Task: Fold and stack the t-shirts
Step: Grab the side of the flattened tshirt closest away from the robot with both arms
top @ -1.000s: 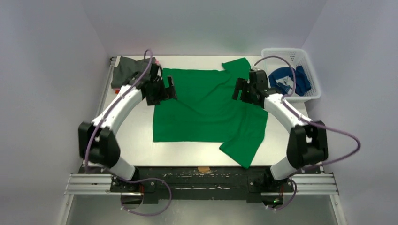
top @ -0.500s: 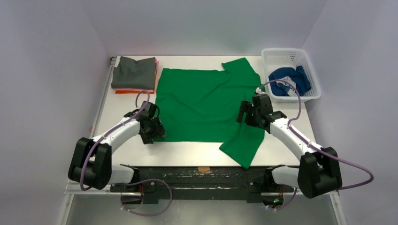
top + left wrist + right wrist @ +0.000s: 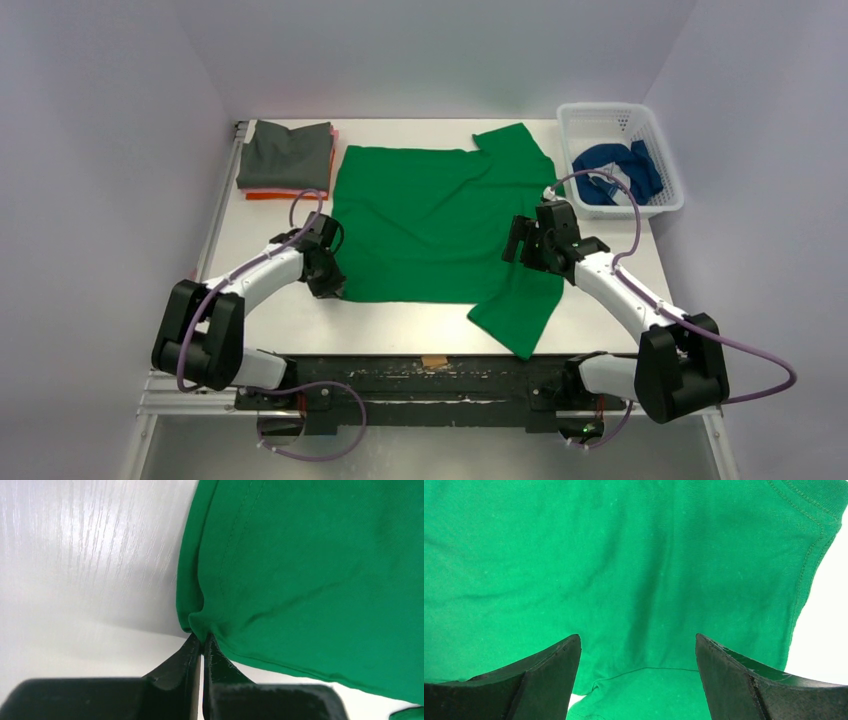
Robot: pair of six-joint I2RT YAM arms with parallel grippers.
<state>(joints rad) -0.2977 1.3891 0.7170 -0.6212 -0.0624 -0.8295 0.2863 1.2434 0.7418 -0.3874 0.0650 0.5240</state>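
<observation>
Next, my right gripper goes back and down onto the near end of the green t-shirt's sleeve (image 3: 516, 346), which sticks out toward the table's near edge.
A bright green t-shirt (image 3: 435, 220) lies spread on the white table (image 3: 270, 320), one sleeve folded down at the near right (image 3: 515, 315). My left gripper (image 3: 332, 288) is shut on the shirt's near left corner; in the left wrist view the green t-shirt (image 3: 310, 570) bunches between the closed left gripper (image 3: 202, 642). My right gripper (image 3: 520, 240) hovers open over the shirt's right side. In the right wrist view the right gripper (image 3: 638, 642) stands wide above the green t-shirt (image 3: 624, 565). A stack of folded t-shirts (image 3: 288, 157), dark grey on top, sits at the back left.
A white lattice basket (image 3: 660, 208) at the back right holds a blue t-shirt (image 3: 612, 172). Orange and pink edges show under the grey stack. White walls enclose the table on three sides.
My left arm came down from the shirt's far left to its near left corner and shut on the cloth. My right arm drew back toward the near right side, staying open.
</observation>
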